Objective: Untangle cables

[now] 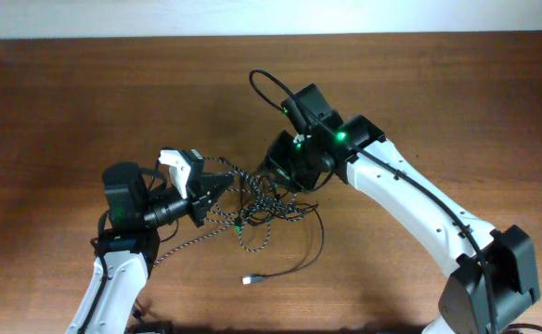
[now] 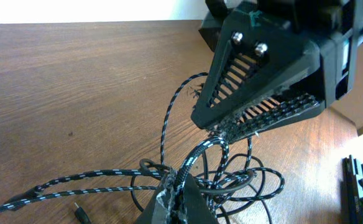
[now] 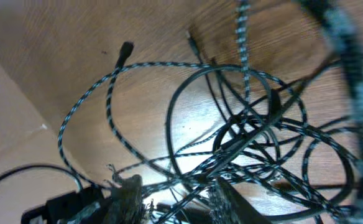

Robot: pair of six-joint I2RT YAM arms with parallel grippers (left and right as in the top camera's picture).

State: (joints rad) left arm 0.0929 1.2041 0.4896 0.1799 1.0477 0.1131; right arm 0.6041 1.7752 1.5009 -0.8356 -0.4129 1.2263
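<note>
I will next lower the piece of braided cable (image 2: 163, 134) in my left gripper beside the tangle, and then open. The piece still runs into the crossed loops.
The cables lie in one tangle in mid-table. The braided black-and-white cable (image 1: 189, 242) trails left toward the front edge, and the thin black cable (image 1: 314, 243) loops right, ending in a white plug (image 1: 250, 278). My left gripper (image 1: 225, 184) is shut on a braided strand (image 2: 163, 134) at the tangle's left edge, the strand rising from its jaws (image 2: 180, 196). My right gripper (image 1: 273, 173) is at the tangle's upper right. Its fingers (image 3: 129, 194) are apart, open, with braided and black strands (image 3: 175, 106) crossing the gap (image 3: 178, 200). From the left wrist its tips (image 2: 215, 127) touch the braided loop.
A small black plug (image 2: 79, 213) lies on the wood at the left of the tangle, and another plug (image 3: 125, 50) ends a braided loop. The right arm's own black cable (image 1: 269, 85) arches behind it. Bare brown tabletop (image 1: 85, 102) surrounds the tangle.
</note>
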